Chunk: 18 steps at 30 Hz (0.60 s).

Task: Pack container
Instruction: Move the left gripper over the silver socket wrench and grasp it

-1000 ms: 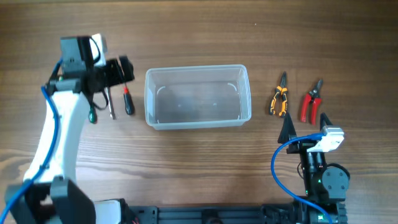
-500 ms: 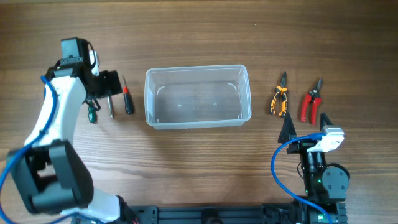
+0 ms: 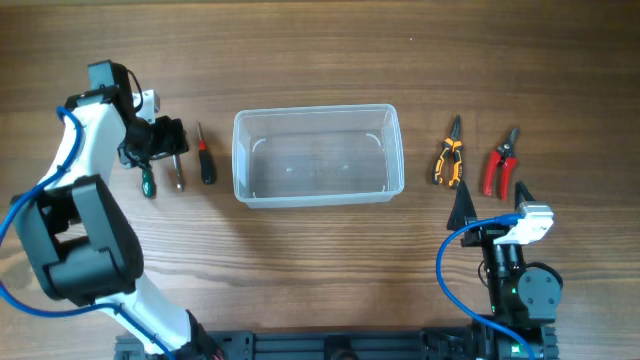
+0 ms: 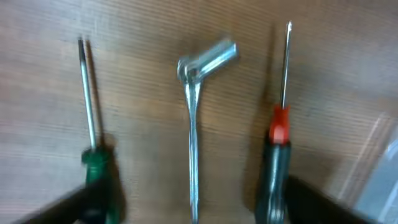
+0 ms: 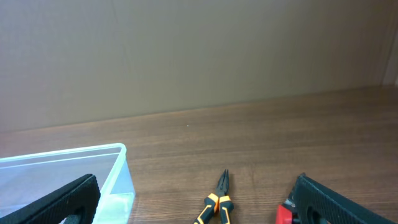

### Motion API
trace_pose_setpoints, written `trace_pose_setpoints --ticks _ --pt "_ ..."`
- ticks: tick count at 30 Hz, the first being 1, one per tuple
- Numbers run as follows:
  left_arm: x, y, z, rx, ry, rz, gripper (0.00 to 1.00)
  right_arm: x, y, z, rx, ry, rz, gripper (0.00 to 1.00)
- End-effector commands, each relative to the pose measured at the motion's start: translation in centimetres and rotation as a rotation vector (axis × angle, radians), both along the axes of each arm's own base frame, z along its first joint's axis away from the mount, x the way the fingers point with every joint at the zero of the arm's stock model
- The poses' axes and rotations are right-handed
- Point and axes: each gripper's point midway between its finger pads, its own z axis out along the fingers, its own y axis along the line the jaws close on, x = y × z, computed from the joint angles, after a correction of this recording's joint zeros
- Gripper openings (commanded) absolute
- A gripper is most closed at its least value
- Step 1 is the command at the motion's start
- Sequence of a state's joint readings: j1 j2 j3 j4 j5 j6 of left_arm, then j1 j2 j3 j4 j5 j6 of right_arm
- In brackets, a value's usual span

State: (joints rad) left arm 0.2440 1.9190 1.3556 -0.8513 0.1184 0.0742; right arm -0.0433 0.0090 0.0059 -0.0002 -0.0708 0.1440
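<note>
My left gripper will next bring its fingers closer together and go down onto the wrench's thin handle (image 3: 176, 157) (image 4: 193, 126) near its angled head.
The clear container (image 3: 318, 157) stands empty at the table's middle; its corner also shows in the right wrist view (image 5: 68, 171). Left of it lie a green screwdriver (image 3: 147, 183), a metal wrench (image 3: 180, 176) and a red-and-black screwdriver (image 3: 205, 162). My left gripper (image 3: 163, 141) hovers over them, open and empty. In the left wrist view its gripper (image 4: 193, 214) sits over the wrench (image 4: 191, 118), between the green screwdriver (image 4: 94, 143) and the red one (image 4: 278, 130). My right gripper (image 3: 491, 200) is open and empty, in front of the orange pliers (image 3: 448, 157) and red cutters (image 3: 500, 165).
In the right wrist view the open gripper (image 5: 198, 208) frames the orange pliers (image 5: 217, 202), with the red cutters (image 5: 285, 214) by the right finger. A brown wall stands behind the table. The container's edge shows at the right of the left wrist view (image 4: 387, 168).
My left gripper has swung left and a little toward the front, from beside the container to over the three left-hand tools. The right arm has not moved.
</note>
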Motion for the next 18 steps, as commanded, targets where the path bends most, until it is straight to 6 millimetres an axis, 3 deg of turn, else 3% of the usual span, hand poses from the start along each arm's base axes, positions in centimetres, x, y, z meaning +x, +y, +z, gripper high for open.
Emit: trace_pose_setpoints --ticks 1,5,8,15,18 --pt "1.2 0.1 0.1 0.002 -0.039 -0.027 0.94 0.0 0.0 0.2 -0.010 -0.009 0.000 1.00" --pt "1.7 0.2 -0.7 0.003 -0.042 -0.024 0.82 0.0 0.0 0.2 -0.011 -0.009 0.000 1.00" --pt "1.3 0.1 -2.2 -0.007 -0.003 -0.024 0.68 0.0 0.0 0.2 -0.010 -0.009 0.000 1.00" --pt "0.6 -0.1 -4.9 -0.026 0.066 -0.023 0.52 0.0 0.0 0.2 -0.011 -0.009 0.000 1.00" --pt "0.3 -0.2 -5.4 -0.039 0.085 0.036 0.32 0.0 0.0 0.2 -0.011 -0.009 0.000 1.00"
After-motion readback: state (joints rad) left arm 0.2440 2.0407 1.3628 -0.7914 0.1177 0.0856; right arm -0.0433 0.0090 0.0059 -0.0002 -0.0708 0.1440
